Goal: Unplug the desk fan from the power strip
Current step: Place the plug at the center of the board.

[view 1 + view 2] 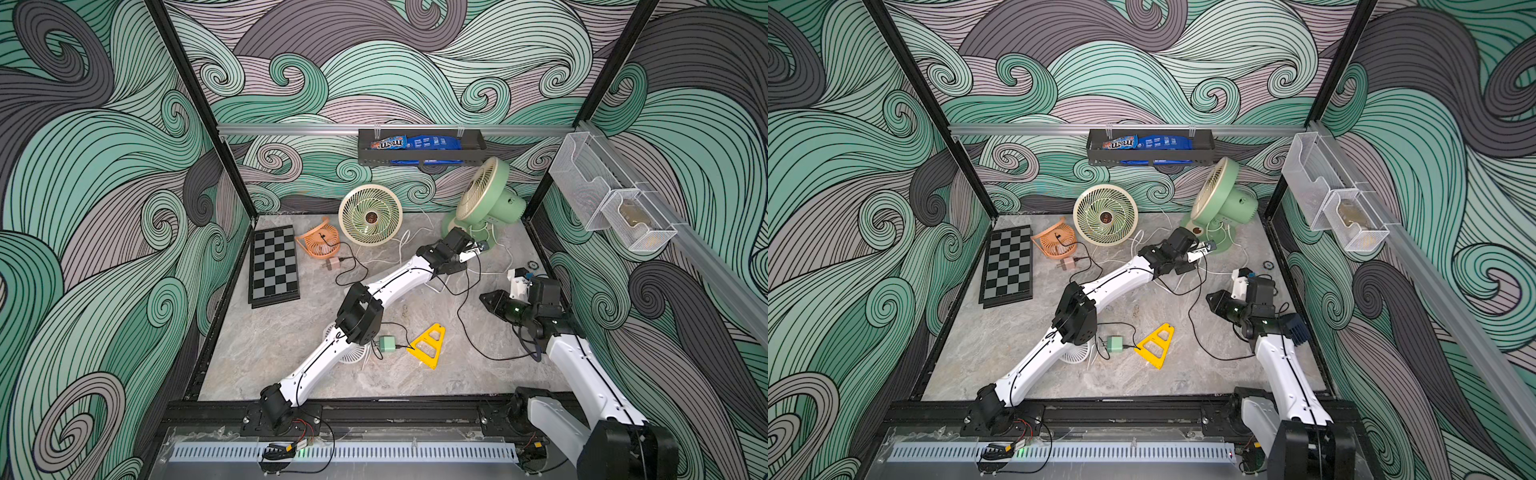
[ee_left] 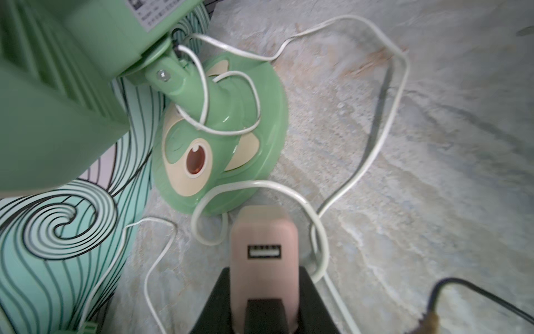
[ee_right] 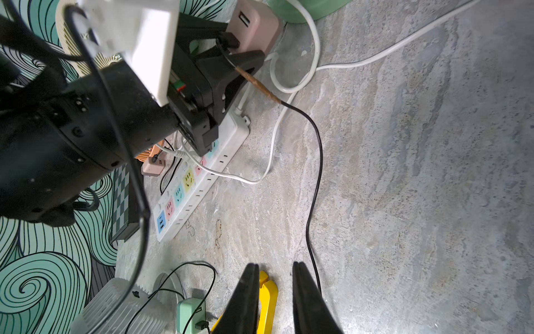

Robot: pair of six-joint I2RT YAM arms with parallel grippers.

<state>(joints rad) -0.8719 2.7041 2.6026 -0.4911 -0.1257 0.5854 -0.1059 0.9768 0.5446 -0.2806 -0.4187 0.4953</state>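
Observation:
My left gripper will move back from the green fan next and go down onto the bare floor (image 1: 473, 281) (image 2: 411, 238) beside the white cord to let go of the adapter, because it is unplugged.
My left gripper (image 2: 264, 271) is shut on a pink USB plug adapter (image 2: 264, 240), also seen in the right wrist view (image 3: 254, 26). It holds the adapter off the floor, beyond the cord end of the power strip (image 3: 199, 179). A black cable (image 3: 316, 173) runs from the adapter across the floor. Which desk fan it feeds I cannot tell. In both top views the left forearm hides most of the strip. My right gripper (image 3: 276, 264) is open and empty, low over the floor (image 1: 488, 301).
A green fan (image 1: 486, 195) stands just beyond the left gripper (image 1: 473, 252), with white cords looped around its base (image 2: 225, 136). A cream fan (image 1: 370, 214), orange fan (image 1: 318, 243), chessboard (image 1: 274, 266), yellow triangle (image 1: 428, 345) and green adapter (image 1: 388, 345) lie about.

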